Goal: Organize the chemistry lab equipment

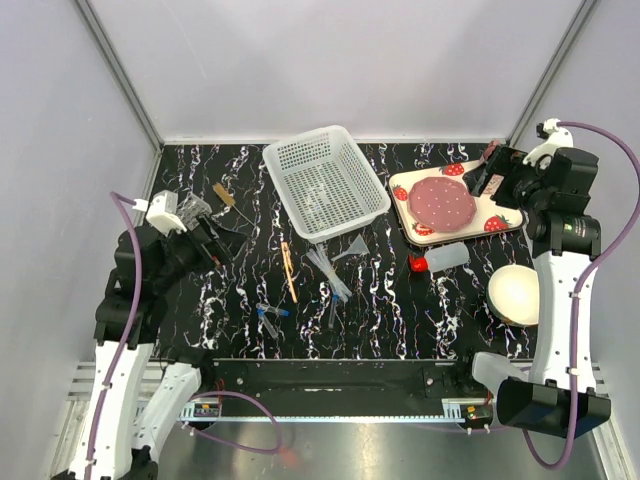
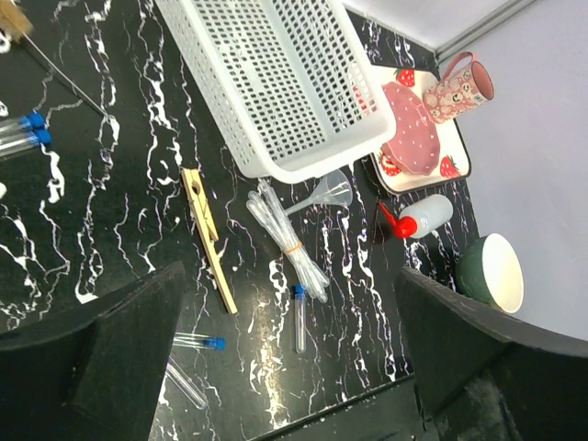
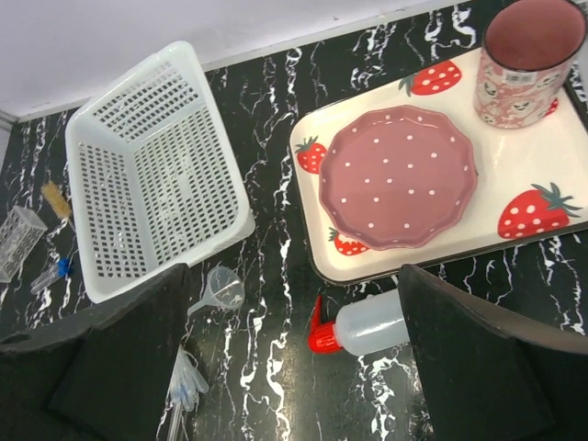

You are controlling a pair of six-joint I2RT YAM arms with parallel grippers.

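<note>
My left gripper moves to the right in the top view and down onto the wooden clamp's long handle next. That slim handle lies clear of other tools.
Lab equipment lies loose on the black marbled table. A red-capped squeeze bottle lies on its side below the strawberry tray. A clear funnel and a banded bundle of clear pipettes lie near the white basket. Blue-capped tubes and a wooden clamp lie further forward. The clear tube rack stands far left. My left gripper hovers open at the left. My right gripper hovers open over the tray's far end. Neither holds anything.
A white perforated basket stands at the back middle. The strawberry tray carries a pink plate and a pink mug. A cream bowl sits front right. A small brush lies far left. Walls enclose the table.
</note>
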